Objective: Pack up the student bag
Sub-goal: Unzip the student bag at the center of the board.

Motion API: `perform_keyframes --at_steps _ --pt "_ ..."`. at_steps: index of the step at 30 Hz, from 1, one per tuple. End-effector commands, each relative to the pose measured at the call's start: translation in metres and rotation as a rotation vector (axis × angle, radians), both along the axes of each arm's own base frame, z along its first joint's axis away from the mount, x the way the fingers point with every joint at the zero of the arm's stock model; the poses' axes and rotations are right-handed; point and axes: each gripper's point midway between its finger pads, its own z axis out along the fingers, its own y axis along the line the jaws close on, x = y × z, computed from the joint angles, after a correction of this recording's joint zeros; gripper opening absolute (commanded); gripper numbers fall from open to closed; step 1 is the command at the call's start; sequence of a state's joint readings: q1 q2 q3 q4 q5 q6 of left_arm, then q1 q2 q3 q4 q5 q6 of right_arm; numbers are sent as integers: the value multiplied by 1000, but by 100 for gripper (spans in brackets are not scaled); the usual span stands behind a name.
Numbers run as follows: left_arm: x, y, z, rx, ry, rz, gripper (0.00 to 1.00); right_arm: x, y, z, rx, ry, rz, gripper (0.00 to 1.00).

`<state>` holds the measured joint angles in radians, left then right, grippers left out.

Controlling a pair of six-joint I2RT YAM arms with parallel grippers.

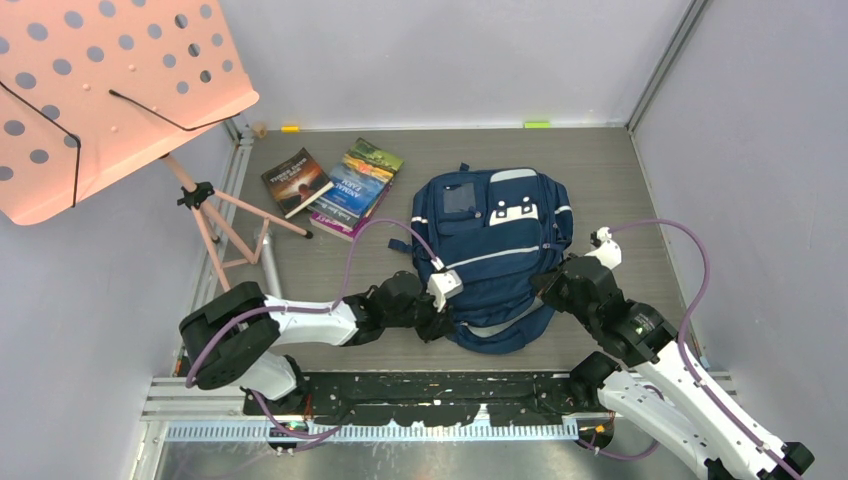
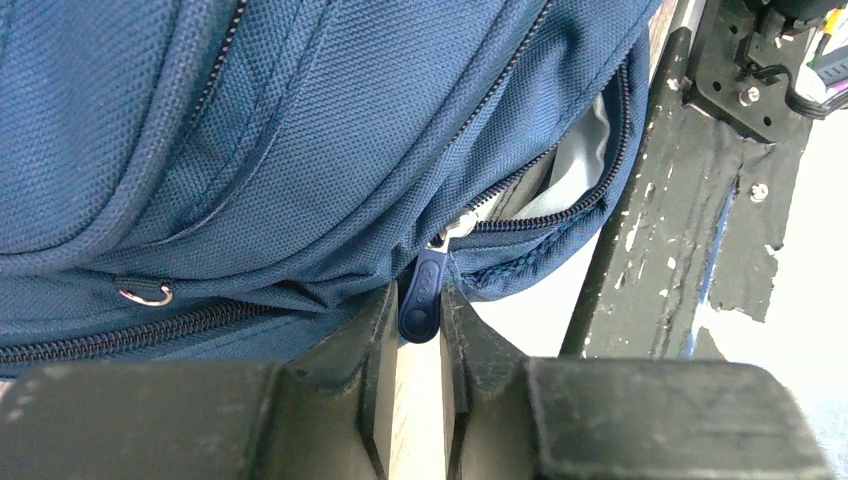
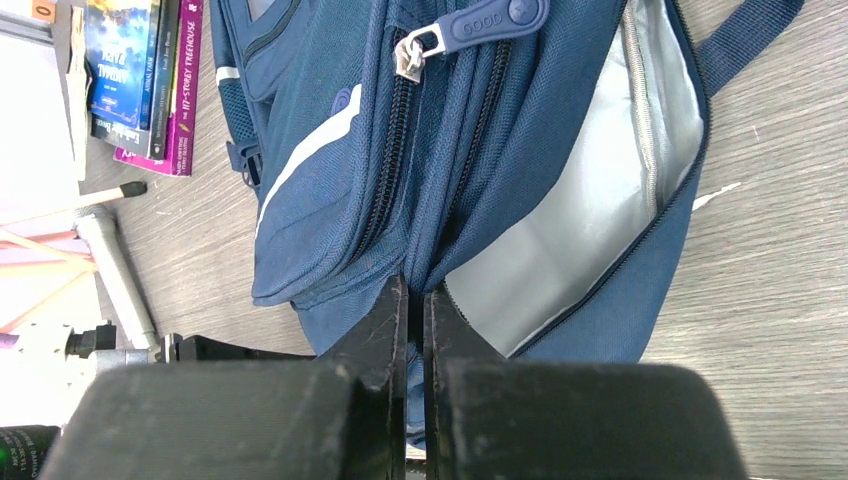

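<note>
The bag's main compartment is only partly unzipped. My left gripper needs to move outward along the bag's side facing the books and take the zipper pull with it.
The navy student bag lies flat on the table with its top end toward the arms. Its main compartment is partly unzipped and grey lining shows inside. My left gripper is at the bag's near left corner, shut on the dark blue zipper pull of that compartment. In the top view the left gripper is largely hidden by its wrist. My right gripper is shut on a fold of the bag's fabric at the opening's edge, on the bag's near right side.
Three books lie in a loose pile left of the bag. A pink music stand rises at the far left, its tripod legs beside the books. The black mounting rail runs along the near edge.
</note>
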<state>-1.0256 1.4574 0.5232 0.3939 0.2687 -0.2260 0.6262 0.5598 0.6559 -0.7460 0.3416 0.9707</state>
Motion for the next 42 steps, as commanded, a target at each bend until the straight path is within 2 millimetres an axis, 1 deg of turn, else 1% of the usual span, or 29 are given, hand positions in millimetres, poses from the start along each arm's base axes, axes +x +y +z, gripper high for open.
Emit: perform_keyframes --at_steps 1,4,7,12,15,18,20,23,26,28,30,31,33,35,38,42 --pt "16 -9 17 -44 -59 46 14 17 12 39 111 -145 -3 1" --pt "15 -6 15 -31 -47 57 4 17 10 40 108 -153 -12 1" --pt "16 1 13 -12 -41 86 0 16 2 41 86 -161 -35 1" --pt "26 23 13 40 -76 190 0 13 -17 49 28 -186 -90 1" --pt "35 40 10 101 -115 256 0 12 -33 62 3 -227 -145 1" --pt "36 51 13 123 -144 272 0 11 -45 72 -20 -256 -185 1" --pt "39 59 16 127 -176 291 0 9 -52 80 -25 -277 -206 1" --pt "49 72 18 148 -231 351 0 7 -58 92 -24 -306 -225 1" --pt "60 77 22 151 -259 388 0 6 -61 99 -26 -322 -229 1" --pt "69 79 25 150 -276 407 0 5 -61 103 -21 -328 -225 1" --pt "85 86 26 147 -283 454 0 4 -60 110 -5 -341 -219 1" --pt "91 86 28 144 -280 464 0 4 -59 112 1 -346 -216 1" --pt "108 88 37 124 -282 499 0 3 -57 118 20 -356 -203 1" --pt "121 85 47 89 -298 514 0 1 -56 123 30 -363 -194 1" --pt "142 83 51 69 -312 530 0 1 -53 128 39 -366 -182 1" --pt "176 86 48 60 -308 566 0 1 -49 132 40 -364 -155 1"
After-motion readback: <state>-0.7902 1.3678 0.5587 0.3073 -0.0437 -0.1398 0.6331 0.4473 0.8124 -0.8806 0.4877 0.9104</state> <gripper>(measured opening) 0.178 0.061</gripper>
